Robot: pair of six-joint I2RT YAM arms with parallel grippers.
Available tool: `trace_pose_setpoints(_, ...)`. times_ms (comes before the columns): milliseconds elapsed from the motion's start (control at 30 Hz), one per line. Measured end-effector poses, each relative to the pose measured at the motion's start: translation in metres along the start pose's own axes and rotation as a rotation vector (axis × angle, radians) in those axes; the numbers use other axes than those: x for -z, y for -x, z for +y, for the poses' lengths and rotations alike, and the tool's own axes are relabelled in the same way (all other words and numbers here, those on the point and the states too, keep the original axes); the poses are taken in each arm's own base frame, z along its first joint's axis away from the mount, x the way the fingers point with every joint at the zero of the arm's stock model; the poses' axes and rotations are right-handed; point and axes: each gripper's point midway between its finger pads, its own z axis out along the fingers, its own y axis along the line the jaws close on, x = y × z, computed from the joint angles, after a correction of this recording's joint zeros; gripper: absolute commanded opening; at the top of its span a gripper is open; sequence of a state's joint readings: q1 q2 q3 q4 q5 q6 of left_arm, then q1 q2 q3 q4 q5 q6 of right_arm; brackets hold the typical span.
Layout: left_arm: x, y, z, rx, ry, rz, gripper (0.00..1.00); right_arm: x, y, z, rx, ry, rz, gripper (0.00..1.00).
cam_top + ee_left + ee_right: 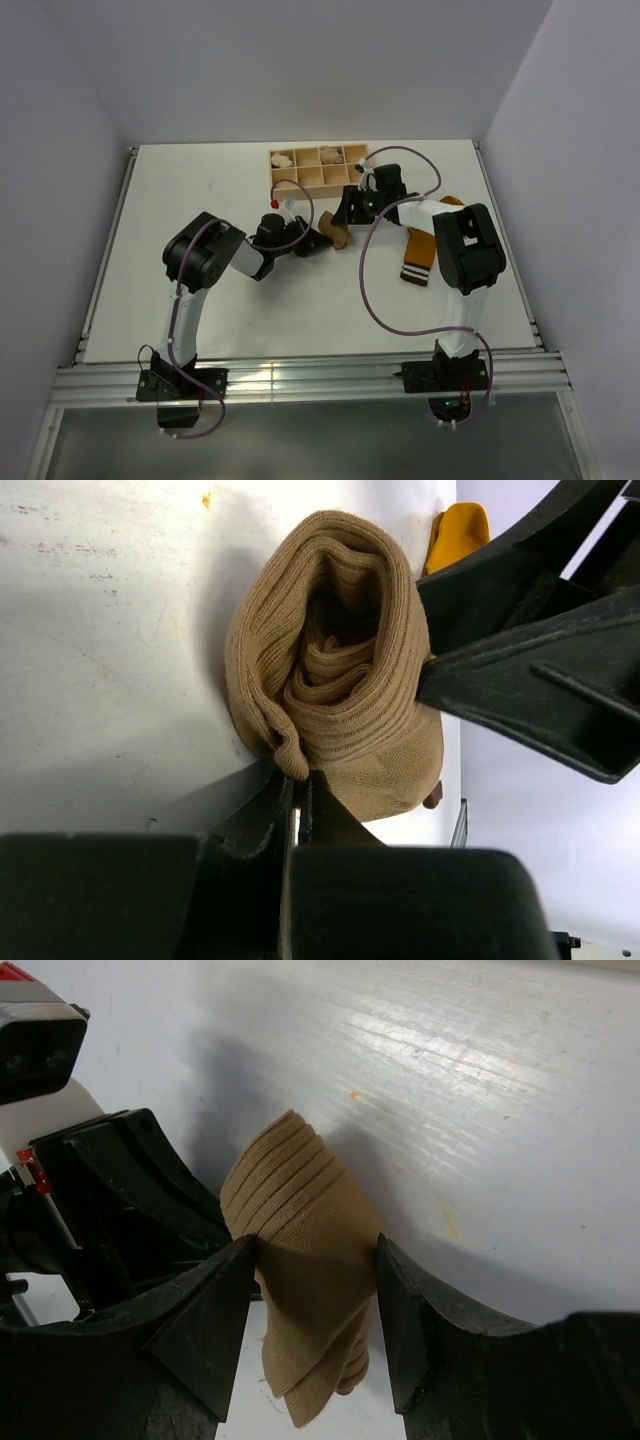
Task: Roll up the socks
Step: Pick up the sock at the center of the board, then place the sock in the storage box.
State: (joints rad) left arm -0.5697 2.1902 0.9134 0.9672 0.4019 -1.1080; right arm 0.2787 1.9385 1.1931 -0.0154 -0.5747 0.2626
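The wooden box is outward, so I should next lift the tan sock [337,236] in my left gripper, move it outward and down into an empty near compartment, and let go.
The tan sock [330,670] lies rolled into a thick bundle on the white table [200,190], its open coil facing the left wrist camera. My left gripper [300,785] is shut, its tips pinching the bundle's lower edge. My right gripper [312,1260] straddles the same tan sock [300,1220], its fingers [215,1310] still closing on it. In the top view the two grippers meet at the tan sock [337,236], left gripper [308,241] on one side and right gripper [350,212] on the other. The mustard sock [425,240] lies to the right, striped cuff [413,272] towards the near edge.
A wooden compartment box [318,181] holding pale fabric bundles stands just behind the grippers. The right arm's purple cable [368,290] loops over the table near the mustard sock. The left arm's body [120,1210] fills the left of the right wrist view.
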Motion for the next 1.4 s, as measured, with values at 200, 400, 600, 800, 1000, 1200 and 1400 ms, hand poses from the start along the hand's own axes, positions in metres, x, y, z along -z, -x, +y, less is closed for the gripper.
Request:
trace_pose_setpoints(200,0.001,0.001,0.001,-0.003,-0.001,0.001,0.0,-0.011,-0.007,0.001,-0.014,0.053,0.006,0.55)
trace_pose_setpoints(400,0.001,0.002,0.002,0.003,0.006,0.008,0.0,-0.015,-0.013,0.005,0.001,0.081,0.005,0.2)
trace_pose_setpoints(600,0.0,0.003,0.002,0.002,0.039,0.031,0.0,-0.017,-0.012,0.012,0.053,0.07,0.0,0.04)
trace_pose_setpoints(800,-0.004,0.012,0.0,-0.026,0.09,0.035,0.0,-0.015,-0.005,0.022,0.112,0.026,0.003,0.04)
trace_pose_setpoints(1000,-0.011,0.045,-0.016,-0.081,0.111,-0.027,0.0,-0.01,0.032,0.033,0.197,-0.021,-0.045,0.04)
trace_pose_setpoints(1200,-0.022,0.106,-0.052,-0.178,0.08,-0.133,0.0,0.003,0.099,0.05,0.314,-0.059,-0.185,0.04)
trace_pose_setpoints(1400,-0.02,0.164,-0.08,-0.283,0.062,-0.243,0.0,0.008,0.158,0.07,0.405,-0.05,-0.319,0.03)
